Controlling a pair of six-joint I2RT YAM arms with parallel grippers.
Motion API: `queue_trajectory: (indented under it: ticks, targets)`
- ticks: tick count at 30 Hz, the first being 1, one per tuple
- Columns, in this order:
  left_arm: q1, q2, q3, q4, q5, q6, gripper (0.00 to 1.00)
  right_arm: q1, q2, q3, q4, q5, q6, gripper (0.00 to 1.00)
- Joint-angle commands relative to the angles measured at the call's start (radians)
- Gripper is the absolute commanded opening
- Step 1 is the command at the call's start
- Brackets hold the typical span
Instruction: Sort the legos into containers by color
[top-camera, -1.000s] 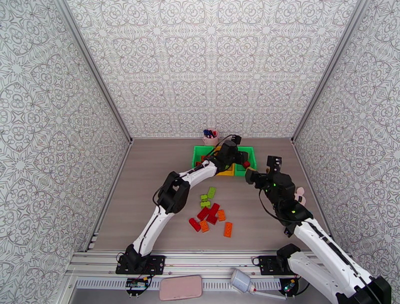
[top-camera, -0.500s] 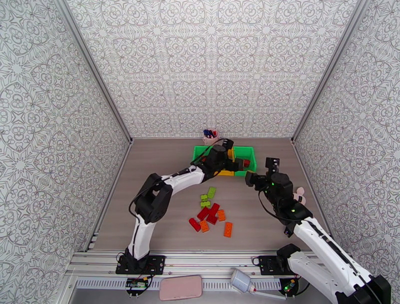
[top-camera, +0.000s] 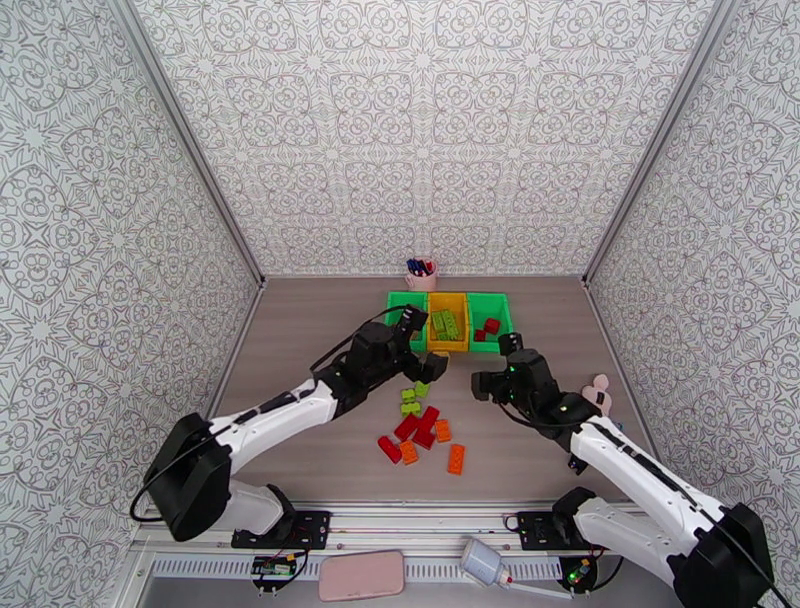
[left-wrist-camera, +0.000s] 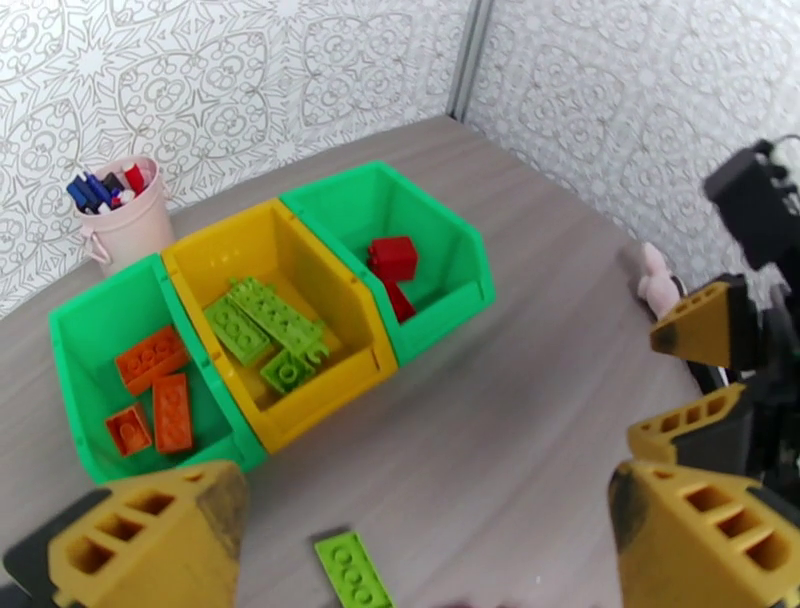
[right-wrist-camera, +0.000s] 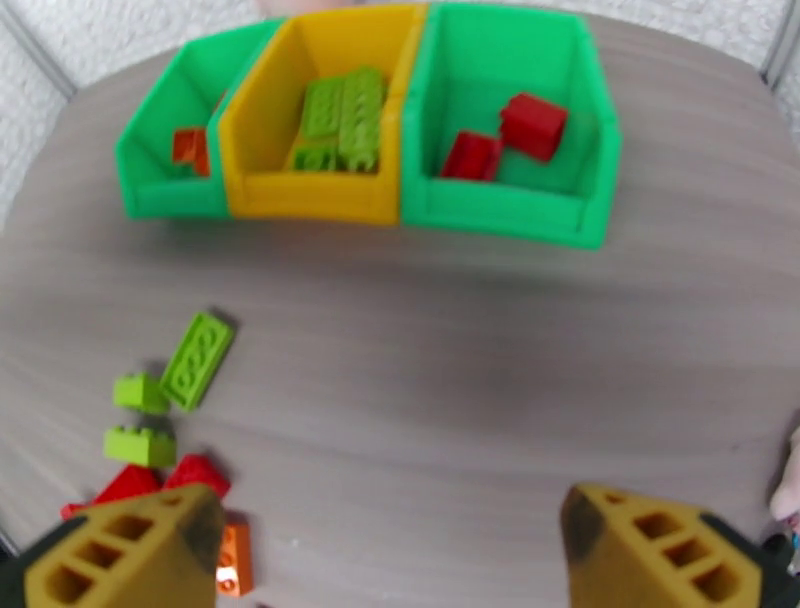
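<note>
The orange brick nearest the cluster borders bare tabletop. Next, my right gripper needs to move back toward the cluster and down over the sides of that brick to close.
Three containers stand in a row at the back: a left green bin (top-camera: 395, 298) with orange legos (left-wrist-camera: 160, 385), a yellow bin (top-camera: 447, 346) with light green legos (left-wrist-camera: 265, 325), and a right green bin (top-camera: 503, 300) with two red legos (right-wrist-camera: 520, 130). Loose red, orange and green legos (top-camera: 420, 425) lie in a cluster mid-table. My left gripper (top-camera: 425, 343) hangs open and empty just in front of the bins, above a flat green lego (left-wrist-camera: 350, 570). My right gripper (top-camera: 493, 365) is open and empty in front of the right green bin, to the right of the cluster.
A pink pen cup (top-camera: 421, 272) stands behind the bins against the back wall. A small pale object (top-camera: 598, 388) lies near the right wall. Patterned walls close in the table on three sides. Bare tabletop lies left of the cluster.
My left gripper has opened and drawn back from over the bins toward the near left; a red lego now lies in the right green bin. My right gripper has moved down and left.
</note>
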Motion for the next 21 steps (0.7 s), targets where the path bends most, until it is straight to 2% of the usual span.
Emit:
queue_trajectory:
  ticks: [1, 6, 10, 16, 21]
  targets:
    - [0.002, -0.096, -0.057, -0.126, 0.107, 0.101, 1.00, 0.079, 0.034, 0.019, -0.089, 0.032, 0.091, 0.93]
    - [0.011, -0.250, -0.142, -0.247, 0.222, 0.179, 1.00, 0.215, 0.089, 0.022, -0.137, 0.053, 0.181, 0.94]
    - [0.019, -0.371, -0.250, -0.259, 0.262, 0.248, 1.00, 0.294, 0.158, 0.035, -0.135, 0.053, 0.227, 0.92]
    - [0.015, -0.462, -0.380, -0.165, 0.258, 0.316, 1.00, 0.346, 0.297, 0.105, -0.094, -0.018, 0.213, 0.85]
    - [-0.007, -0.467, -0.382, -0.180, 0.251, 0.333, 1.00, 0.350, 0.391, 0.147, -0.086, -0.045, 0.217, 0.77]
